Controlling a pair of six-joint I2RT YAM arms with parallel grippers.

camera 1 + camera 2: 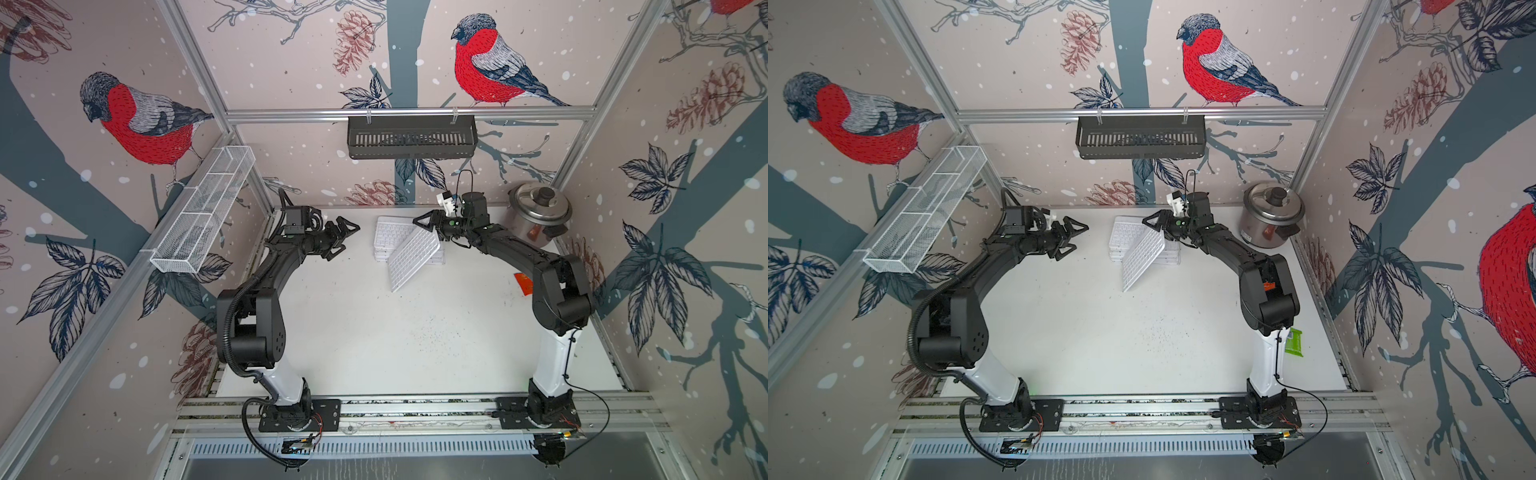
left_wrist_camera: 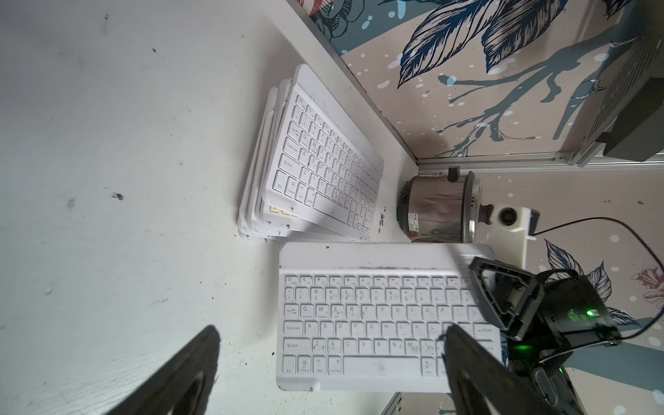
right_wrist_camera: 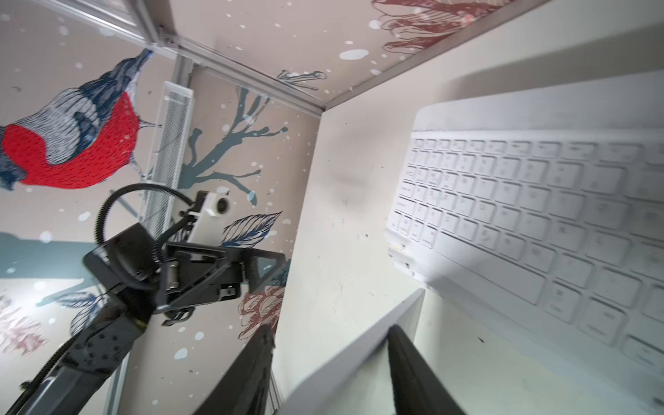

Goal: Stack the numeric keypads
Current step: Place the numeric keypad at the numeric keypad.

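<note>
My right gripper swings outward and down to the pile's top point(image 1: 392, 231) point(image 3: 536, 190) below next, turns the keypad and releases, since the keypad's low end overhangs the front.
A pile of white keyboards point(image 1: 384, 235) point(image 1: 1124, 232) lies flat at the back of the table; a bit of yellow peeks out from a lower one point(image 2: 284, 211). My right gripper point(image 1: 428, 230) point(image 3: 330, 330) is shut on the end of another white keyboard point(image 1: 413, 262) point(image 1: 1142, 259) point(image 2: 377, 316), held tilted with its low end near the table, leaning over the pile's front edge. My left gripper point(image 1: 347, 241) point(image 1: 1077, 239) point(image 2: 330, 330) hovers open to the left of the pile, holding nothing.
A steel pot with a lid point(image 1: 538, 214) point(image 2: 438, 208) stands in the back right corner. A green packet point(image 1: 1293, 340) lies by the right arm's base. A black basket point(image 1: 411, 137) hangs on the back rail, a white wire basket point(image 1: 203, 216) on the left wall.
</note>
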